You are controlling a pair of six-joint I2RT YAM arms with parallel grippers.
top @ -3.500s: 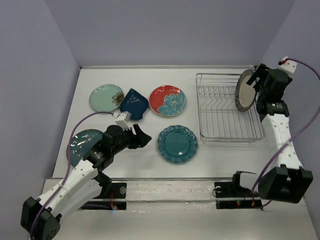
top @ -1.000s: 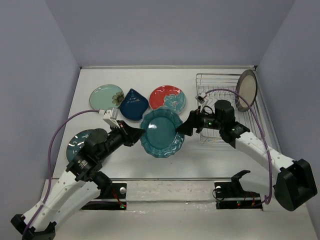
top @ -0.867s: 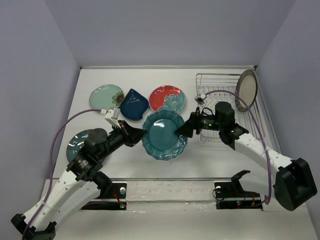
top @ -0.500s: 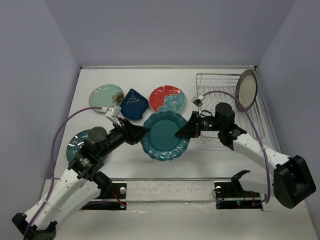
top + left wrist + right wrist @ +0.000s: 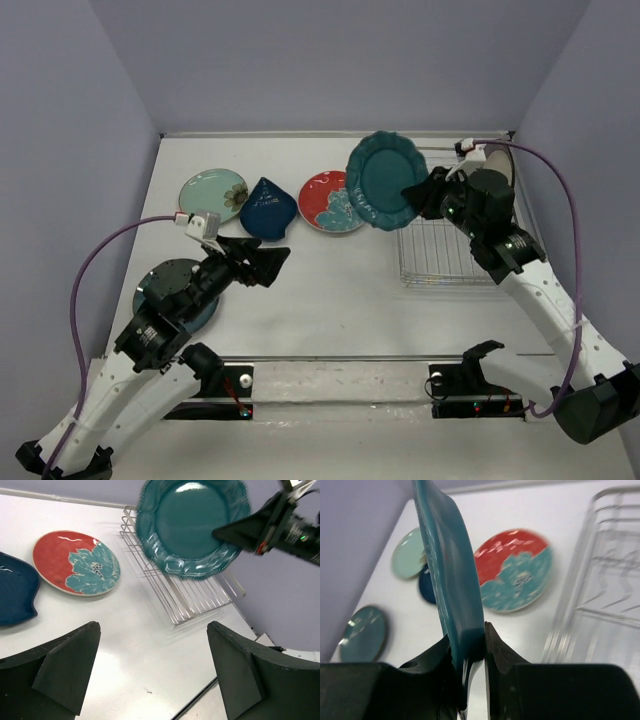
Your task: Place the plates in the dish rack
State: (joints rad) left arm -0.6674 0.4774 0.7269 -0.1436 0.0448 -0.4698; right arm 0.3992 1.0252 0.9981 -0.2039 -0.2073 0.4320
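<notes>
My right gripper is going to swing and turn toward the cream plate with the dark rim next. Then it will lower the teal plate into the rack next to that cream plate.
My right gripper (image 5: 418, 193) is shut on the rim of the teal scalloped plate (image 5: 385, 180), which it holds tilted in the air, its broad face towards the top camera, by the left end of the silver wire dish rack (image 5: 450, 255). In the right wrist view the plate (image 5: 450, 575) stands edge-on, pinched between the jaws of the gripper (image 5: 472, 650). My left gripper (image 5: 262, 262) hangs open and empty over bare table, left of centre. In the left wrist view the gripper (image 5: 152, 665) faces the teal plate (image 5: 192, 522) and the rack (image 5: 190, 592).
The mint-green plate (image 5: 213, 193), the navy teardrop plate (image 5: 268, 208) and the red floral plate (image 5: 330, 200) lie in a row at the back left. A blue-teal round plate (image 5: 165, 290) lies partly under my left arm. A cream plate with a dark rim (image 5: 503, 153) peeks from behind my right wrist.
My left gripper opened, let go of the teal plate and drew back left. My right gripper shut on the plate and carried it up and back towards the rack.
</notes>
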